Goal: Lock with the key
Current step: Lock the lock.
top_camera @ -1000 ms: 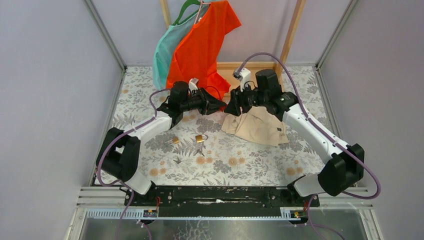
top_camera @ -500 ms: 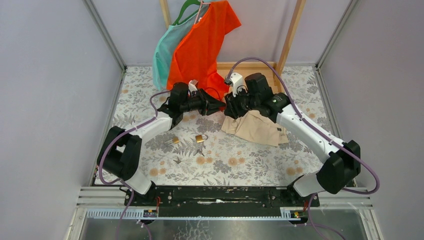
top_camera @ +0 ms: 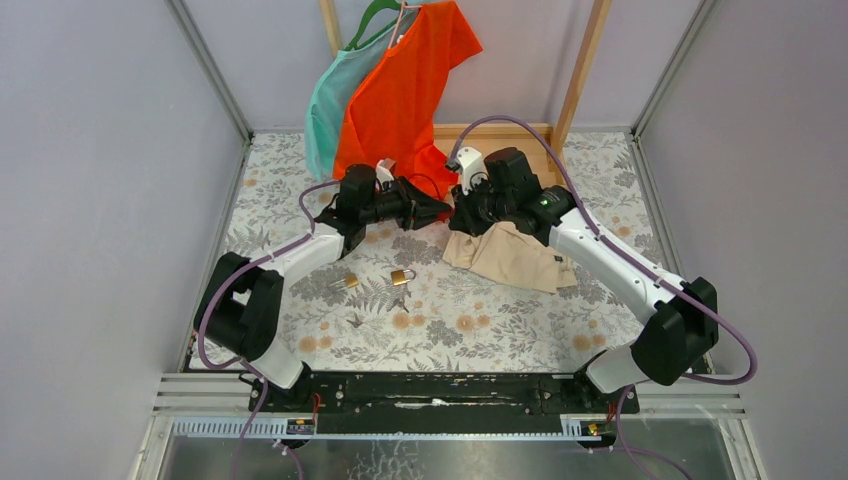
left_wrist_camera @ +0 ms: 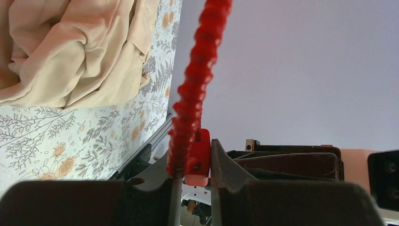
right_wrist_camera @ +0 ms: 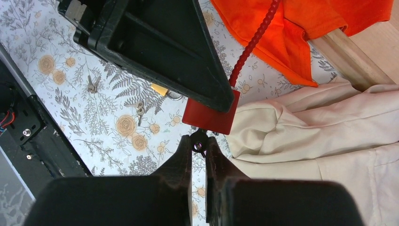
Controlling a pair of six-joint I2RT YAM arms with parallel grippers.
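Observation:
The bare tabletop [top_camera: 453, 285] beside the brass padlock is below and back toward my base, so my left gripper will next lower back there and release the red lock.
My left gripper [left_wrist_camera: 193, 165] is shut on a small red lock [left_wrist_camera: 199, 157] with a red ribbed cable [left_wrist_camera: 197, 70] running up from it. In the right wrist view the red lock [right_wrist_camera: 209, 115] hangs under the left gripper's black fingers [right_wrist_camera: 155, 47]. A dark key [right_wrist_camera: 199, 140] sticks out of the lock's underside. My right gripper [right_wrist_camera: 199, 143] is shut on the key's round head. In the top view the two grippers meet tip to tip, left gripper [top_camera: 432, 212] and right gripper [top_camera: 462, 215], above the floral table at the back centre.
A brass padlock [top_camera: 402, 275], a smaller padlock [top_camera: 347, 283] and loose keys [top_camera: 355, 320] lie on the floral table [top_camera: 480, 320]. A beige cloth [top_camera: 515, 255] lies under the right arm. An orange shirt [top_camera: 400, 90] and a teal shirt [top_camera: 335, 100] hang behind.
My right gripper moved left up to the left gripper and its jaws closed on the key. The left arm held still with the lock.

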